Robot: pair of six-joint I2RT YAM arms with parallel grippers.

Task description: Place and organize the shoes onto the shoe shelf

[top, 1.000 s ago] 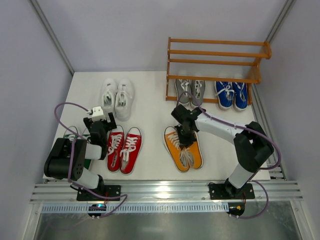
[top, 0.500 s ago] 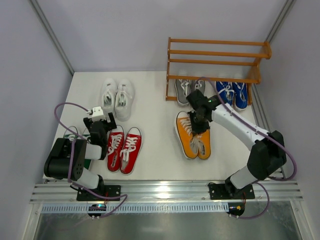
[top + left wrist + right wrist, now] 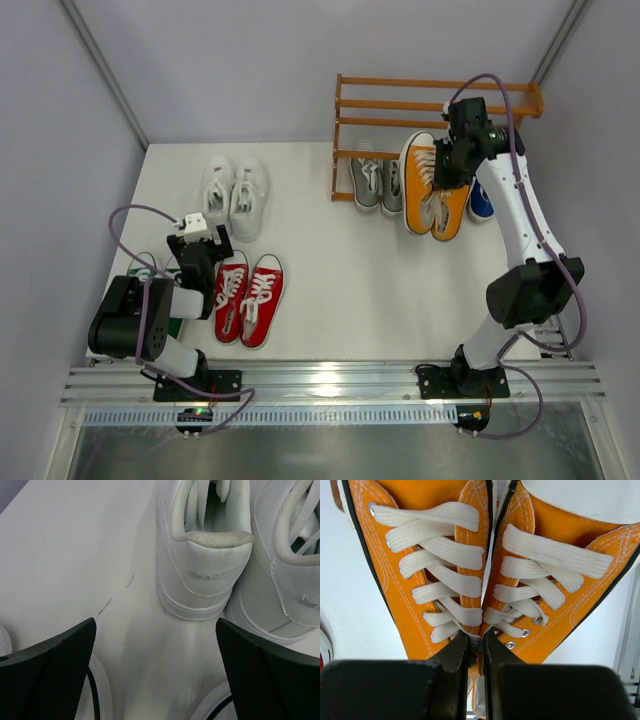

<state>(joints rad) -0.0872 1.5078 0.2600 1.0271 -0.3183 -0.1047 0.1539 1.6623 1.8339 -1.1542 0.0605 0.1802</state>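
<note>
I need to move the orange shoes in my right gripper outward next, onto the empty middle level of the shoe shelf over the blue pair, and let them go there.
My right gripper is shut on the inner collars of the orange pair and holds both shoes in the air in front of the shoe shelf. The right wrist view shows the orange pair hanging toes away from the pinched fingers. The grey pair sits on the bottom tier, and the blue pair is mostly hidden behind the orange shoes. My left gripper is open and empty, low over the table just in front of the white pair, whose heels show in the left wrist view. The red pair lies beside it.
A green shoe peeks out behind my left arm. The shelf's upper two tiers hold nothing. Metal rails run along the table's near edge. Walls close in at left, right and back.
My right arm has lifted the orange pair off the table and carried it up and right, from mid-table to in front of the shelf. The left arm has not moved.
</note>
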